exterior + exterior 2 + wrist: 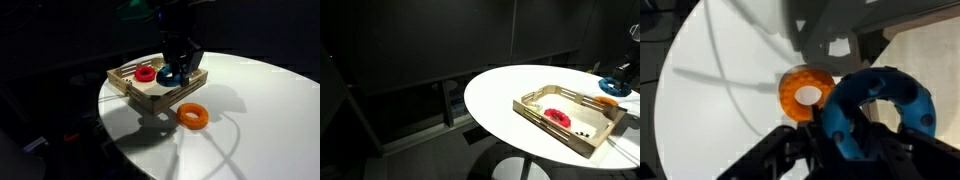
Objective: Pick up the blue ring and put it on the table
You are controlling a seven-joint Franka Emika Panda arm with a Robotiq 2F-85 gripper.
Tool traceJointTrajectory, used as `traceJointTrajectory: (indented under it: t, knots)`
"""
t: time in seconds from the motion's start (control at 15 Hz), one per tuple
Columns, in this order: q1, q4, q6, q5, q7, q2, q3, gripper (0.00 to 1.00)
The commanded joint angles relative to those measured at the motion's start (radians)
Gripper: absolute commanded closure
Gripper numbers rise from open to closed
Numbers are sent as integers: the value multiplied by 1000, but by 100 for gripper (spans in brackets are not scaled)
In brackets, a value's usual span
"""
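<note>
I will next move my gripper over the orange ring (pixel 192 116), which is below it to the left in the wrist view. Then I will lower it, clear of the tray (pixel 125 82), to release.
The blue ring (pixel 902 92) fills the lower right of the wrist view, clamped in my gripper (pixel 855 152). In an exterior view my gripper (pixel 181 62) holds the blue ring (pixel 171 76) just above the near edge of the wooden tray (pixel 125 82). It also shows at the right edge of an exterior view (pixel 613 86), above the tray's far end. The white round table (pixel 250 120) lies beneath. The gripper is shut on the ring.
An orange ring (pixel 192 115) lies on the table beside the tray; it also shows in the wrist view (pixel 805 94). A red ring (pixel 146 72) lies in the tray, also seen in an exterior view (pixel 557 116). The surroundings are dark.
</note>
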Motion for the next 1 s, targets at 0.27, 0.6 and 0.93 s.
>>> traceJointTrajectory:
  t: [0.27, 0.6, 0.93]
  knots:
    - [-116, -2, -4, -191, 139, 16, -28, 89]
    - [-139, 21, 11, -249, 216, 92, -49, 89]
    - [-119, 58, 19, -238, 235, 169, -67, 89]
